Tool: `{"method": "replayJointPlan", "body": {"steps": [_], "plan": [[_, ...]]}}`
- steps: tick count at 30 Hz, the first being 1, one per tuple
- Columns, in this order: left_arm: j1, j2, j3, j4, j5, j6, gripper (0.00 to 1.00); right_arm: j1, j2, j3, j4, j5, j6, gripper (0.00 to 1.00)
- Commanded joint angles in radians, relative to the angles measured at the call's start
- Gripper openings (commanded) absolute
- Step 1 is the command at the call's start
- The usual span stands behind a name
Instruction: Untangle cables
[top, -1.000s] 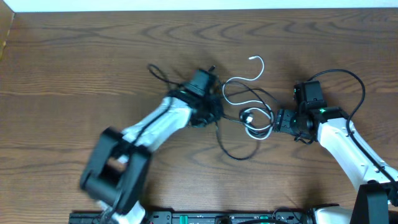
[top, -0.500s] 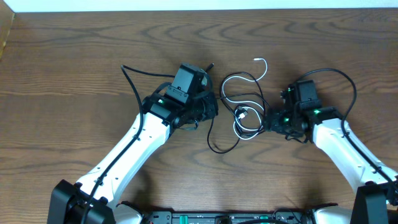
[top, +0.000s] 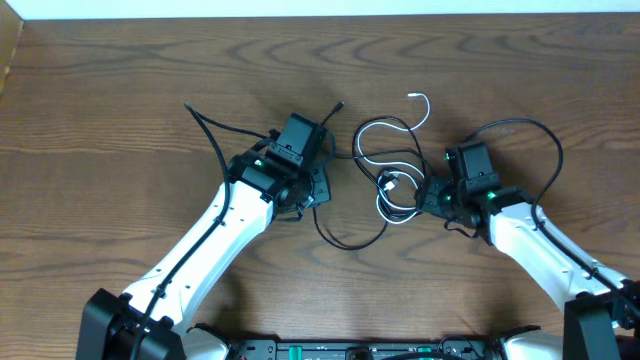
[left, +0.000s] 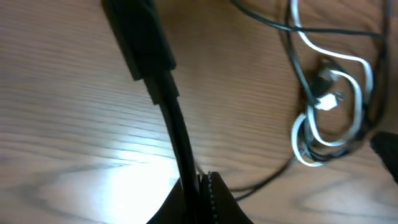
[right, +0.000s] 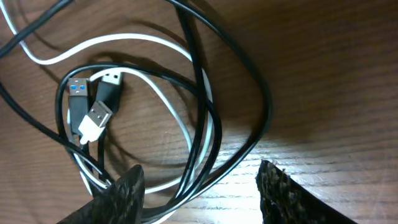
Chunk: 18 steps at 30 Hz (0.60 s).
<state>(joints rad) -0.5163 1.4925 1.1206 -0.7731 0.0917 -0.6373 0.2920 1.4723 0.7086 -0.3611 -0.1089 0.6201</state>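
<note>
The plug end of the black cable is away from the loops, so my left gripper should first move slightly away from the tangle to release the cable.
A tangle of thin cables (top: 395, 175) lies at the table's middle: black loops and one white cable (top: 418, 104). My left gripper (top: 322, 178) is just left of the tangle, shut on a black cable (left: 165, 93) whose plug end (top: 338, 105) sticks out beyond the jaws (left: 202, 193). A black loop (top: 340, 240) trails toward the front. My right gripper (top: 428, 195) is open at the tangle's right side. In the right wrist view its fingers (right: 199, 193) straddle black and white strands (right: 205, 143). Three USB plugs (right: 93, 118) lie together inside the loops.
The arms' own thicker black wires arch beside each wrist, on the left (top: 205, 125) and on the right (top: 540, 130). The wooden table (top: 120, 80) ends at a white strip along the far edge. A black rail runs along the front edge (top: 350, 350).
My left arm shifted slightly left and toward the front, with the black cable still running into the tangle. My right gripper moved left, closer onto the tangle.
</note>
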Motion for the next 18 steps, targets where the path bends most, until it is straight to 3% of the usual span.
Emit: {"method": "replayJointPlan", "body": {"steps": [1, 8, 18], "plan": [[0.0, 0.004, 0.002, -0.007, -0.077, 0.016, 0.07, 0.016, -0.013, -0.043, 0.033, 0.024, 0.08, 0.53], [0.0, 0.004, 0.002, -0.012, -0.077, 0.016, 0.07, 0.056, -0.013, -0.089, 0.094, 0.021, 0.142, 0.49], [0.0, 0.004, 0.002, -0.03, -0.074, 0.016, 0.07, 0.09, 0.012, -0.09, 0.111, 0.055, 0.154, 0.34]]}}
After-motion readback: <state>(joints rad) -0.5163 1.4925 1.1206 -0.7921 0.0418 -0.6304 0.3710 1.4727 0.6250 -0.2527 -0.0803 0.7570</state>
